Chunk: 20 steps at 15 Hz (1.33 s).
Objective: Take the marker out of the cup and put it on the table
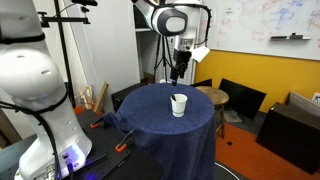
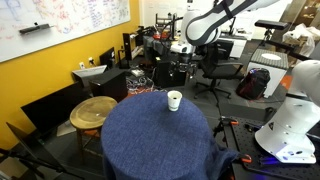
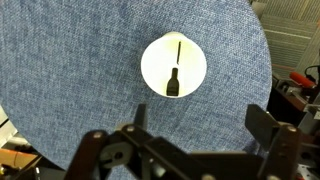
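Observation:
Because the marker's dark top end (image 3: 173, 87) shows through the cup's opening, I should lower my open gripper over the cup, fingers astride that end of the marker, and close.
The white cup (image 3: 173, 67) stands on the round table draped in navy cloth (image 3: 80, 80). The dark marker (image 3: 174, 72) stands inside the cup, seen from above in the wrist view. The cup also shows in both exterior views (image 1: 179, 104) (image 2: 174, 100), in one of them near the table's far part (image 1: 165, 125) (image 2: 150, 140). My gripper (image 3: 198, 125) is open and empty, high above the table, with the cup just beyond its fingertips in the wrist view. In an exterior view the gripper (image 1: 179, 70) hangs above and behind the cup; it also shows high up in the other exterior view (image 2: 189, 45).
A round brown wooden stool (image 1: 212, 95) (image 2: 93, 111) stands beside the table. A black office chair (image 2: 220, 65), black boxes (image 1: 295, 125) and orange clamps (image 1: 122, 148) sit around the table. A yellow wall with a whiteboard (image 1: 265, 25) is behind.

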{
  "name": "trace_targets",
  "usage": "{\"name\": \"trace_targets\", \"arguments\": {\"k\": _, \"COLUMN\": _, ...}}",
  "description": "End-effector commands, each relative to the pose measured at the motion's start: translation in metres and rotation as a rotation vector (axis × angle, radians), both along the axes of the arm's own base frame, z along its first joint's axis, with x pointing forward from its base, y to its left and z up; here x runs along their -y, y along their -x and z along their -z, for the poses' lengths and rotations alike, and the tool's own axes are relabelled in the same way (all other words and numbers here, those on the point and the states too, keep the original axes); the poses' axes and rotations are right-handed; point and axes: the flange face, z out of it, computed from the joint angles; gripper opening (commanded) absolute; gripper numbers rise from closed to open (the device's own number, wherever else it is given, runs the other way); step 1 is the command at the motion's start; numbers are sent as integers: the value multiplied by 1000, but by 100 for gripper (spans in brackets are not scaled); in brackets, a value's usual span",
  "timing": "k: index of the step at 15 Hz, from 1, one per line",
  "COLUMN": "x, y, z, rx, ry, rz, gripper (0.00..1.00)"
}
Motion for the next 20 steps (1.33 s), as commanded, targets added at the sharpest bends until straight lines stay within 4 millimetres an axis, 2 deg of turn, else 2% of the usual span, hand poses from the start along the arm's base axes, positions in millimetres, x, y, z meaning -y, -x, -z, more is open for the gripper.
{"name": "trace_targets", "arguments": {"k": 1, "x": 6, "y": -11, "z": 7, "rx": -7, "ry": -49, "rz": -75, "gripper": 100}}
{"name": "trace_targets", "arguments": {"k": 4, "x": 9, "y": -17, "z": 17, "rx": -19, "ry": -63, "rz": -103, "gripper": 99}}
{"name": "trace_targets", "arguments": {"k": 6, "x": 10, "y": -22, "z": 22, "rx": -27, "ry": -61, "rz": -104, "gripper": 95}}
{"name": "trace_targets", "arguments": {"k": 8, "x": 9, "y": -27, "z": 27, "rx": -32, "ry": -56, "rz": -86, "gripper": 89}}
{"name": "trace_targets", "arguments": {"k": 9, "x": 8, "y": -30, "z": 29, "rx": -32, "ry": -54, "rz": -69, "gripper": 77}}
{"name": "trace_targets", "arguments": {"k": 11, "x": 7, "y": -35, "z": 33, "rx": -33, "ry": -57, "rz": -61, "gripper": 72}}
{"name": "trace_targets", "arguments": {"k": 13, "x": 7, "y": -38, "z": 37, "rx": -35, "ry": -60, "rz": -54, "gripper": 64}}
{"name": "trace_targets", "arguments": {"k": 20, "x": 8, "y": -38, "z": 50, "rx": -58, "ry": -71, "rz": -10, "gripper": 57}}
